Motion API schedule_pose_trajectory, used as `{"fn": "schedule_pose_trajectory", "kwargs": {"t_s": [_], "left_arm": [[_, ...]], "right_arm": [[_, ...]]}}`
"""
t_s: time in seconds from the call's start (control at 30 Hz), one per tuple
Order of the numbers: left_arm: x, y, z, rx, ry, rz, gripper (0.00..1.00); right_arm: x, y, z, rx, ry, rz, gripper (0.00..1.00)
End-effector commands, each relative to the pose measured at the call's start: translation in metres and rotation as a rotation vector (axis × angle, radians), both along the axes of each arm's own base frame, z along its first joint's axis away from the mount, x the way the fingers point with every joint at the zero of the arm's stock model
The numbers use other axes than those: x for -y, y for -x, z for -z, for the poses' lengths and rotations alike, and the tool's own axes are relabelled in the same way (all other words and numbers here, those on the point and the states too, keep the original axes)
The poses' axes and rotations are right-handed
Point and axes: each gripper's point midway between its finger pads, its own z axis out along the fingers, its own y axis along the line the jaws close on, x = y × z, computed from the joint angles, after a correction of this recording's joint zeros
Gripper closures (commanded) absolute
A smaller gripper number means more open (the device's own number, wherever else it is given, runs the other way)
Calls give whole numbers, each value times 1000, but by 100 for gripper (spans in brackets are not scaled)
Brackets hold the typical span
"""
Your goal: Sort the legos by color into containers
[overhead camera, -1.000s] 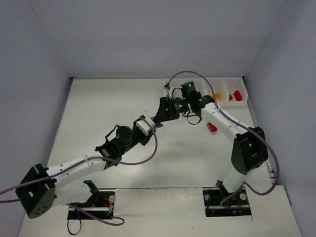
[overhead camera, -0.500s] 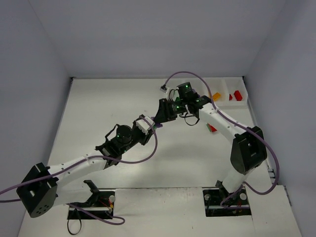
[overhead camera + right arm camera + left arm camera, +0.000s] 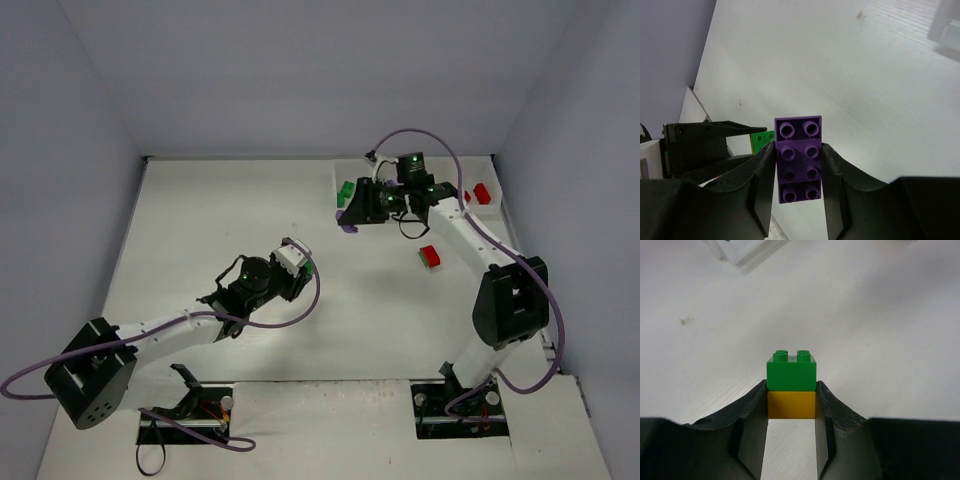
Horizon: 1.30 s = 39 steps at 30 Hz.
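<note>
The end section of the tray holds green, so my right gripper will next move outward past it, then go down over the section beside it and release the purple brick (image 3: 798,159).
My left gripper (image 3: 308,266) is shut on a clump of a green brick (image 3: 791,371) stacked on an orange-yellow brick (image 3: 791,405), held low over the table's middle. My right gripper (image 3: 347,218) is shut on a purple brick (image 3: 798,159), which also shows in the top view (image 3: 348,227), just in front of the left end of the white tray (image 3: 350,167). A green brick (image 3: 346,190) lies in the tray's leftmost compartment and a red brick (image 3: 482,193) in its rightmost. Another red brick (image 3: 430,256) lies on the table.
The right arm's wrist covers the tray's middle compartments in the top view. A corner of the tray (image 3: 750,250) shows at the top of the left wrist view. The left gripper's fingers (image 3: 705,145) show to the left of the purple brick in the right wrist view. Walls enclose the table on three sides.
The two grippers were joined at one clump; now they are apart. The left gripper moved down with the green and yellow bricks. The right gripper moved toward the tray with the purple brick.
</note>
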Motion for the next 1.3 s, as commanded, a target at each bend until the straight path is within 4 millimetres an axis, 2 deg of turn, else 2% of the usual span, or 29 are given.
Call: {"fn": "schedule_pose_trajectory", "kwargs": {"t_s": [0.0, 0.03, 0.07, 0.13, 0.17, 0.23, 0.27, 0.3, 0.33, 0.37, 0.4, 0.5, 0.57, 0.6, 0.63, 0.67, 0.7, 0.77, 0.87, 0.9, 0.97, 1.0, 1.07, 1.1, 1.13, 1.17, 1.2, 1.23, 1.27], "left_arm": [[8, -11, -35, 70, 96, -13, 100], [7, -12, -37, 76, 94, -14, 100], [7, -12, -38, 79, 94, -17, 100], [6, -13, -47, 102, 103, -19, 100], [6, -14, -50, 109, 107, -21, 100], [5, -14, -62, 131, 124, -24, 100], [4, -15, -65, 136, 130, -21, 100], [4, -14, -70, 144, 139, -18, 100], [4, -14, -73, 149, 145, -15, 100], [4, -13, -75, 152, 150, -13, 100], [3, -13, -78, 156, 158, -9, 100], [3, -11, -84, 161, 168, 3, 100], [4, -9, -86, 159, 175, 11, 100], [4, -8, -88, 159, 178, 16, 100], [4, -8, -88, 159, 177, 17, 100], [4, -8, -90, 162, 180, 17, 100], [4, -8, -92, 169, 179, 18, 100], [3, -7, -94, 178, 177, 23, 100], [3, -9, -98, 195, 169, 25, 100], [4, -10, -99, 204, 164, 25, 100], [4, -13, -100, 207, 161, 26, 100], [6, -15, -100, 208, 163, 29, 100], [7, -17, -103, 214, 170, 35, 100], [8, -20, -101, 212, 168, 33, 100], [9, -22, -103, 217, 170, 32, 100], [9, -25, -103, 220, 170, 32, 100], [11, -28, -102, 219, 169, 35, 100], [12, -30, -106, 226, 175, 37, 100], [12, -35, -105, 222, 170, 34, 100]], "right_arm": [[12, -15, -47, 147, -33, 27, 100], [18, -24, -52, 163, -29, 54, 100], [36, -41, -52, 181, 3, 130, 100], [59, -71, -56, 246, 84, 242, 100], [87, -94, -50, 273, 181, 375, 100], [112, -124, -48, 312, 274, 496, 100], [137, -140, -42, 327, 366, 615, 100], [146, -153, -27, 313, 410, 650, 100], [154, -162, -21, 312, 437, 678, 100], [160, -175, -28, 330, 441, 718, 100], [170, -188, -7, 299, 476, 747, 100], [176, -217, 10, 276, 470, 777, 98], [175, -229, 17, 274, 470, 782, 96], [174, -237, 12, 286, 459, 790, 92], [174, -241, 24, 271, 467, 787, 87], [174, -244, 25, 270, 467, 790, 81], [174, -249, 28, 270, 464, 792, 69], [170, -250, 26, 273, 450, 775, 58], [159, -247, 13, 296, 415, 726, 38], [158, -244, -1, 318, 402, 722, 36], [152, -234, -11, 327, 377, 687, 34], [150, -227, -30, 352, 351, 684, 29], [136, -210, -31, 322, 292, 621, 29], [130, -198, -52, 339, 251, 602, 30], [123, -187, -58, 334, 219, 573, 31], [114, -173, -48, 292, 197, 535, 32], [92, -153, -65, 304, 135, 454, 32], [81, -139, -66, 298, 113, 405, 32], [69, -123, -55, 266, 101, 352, 32]]}}
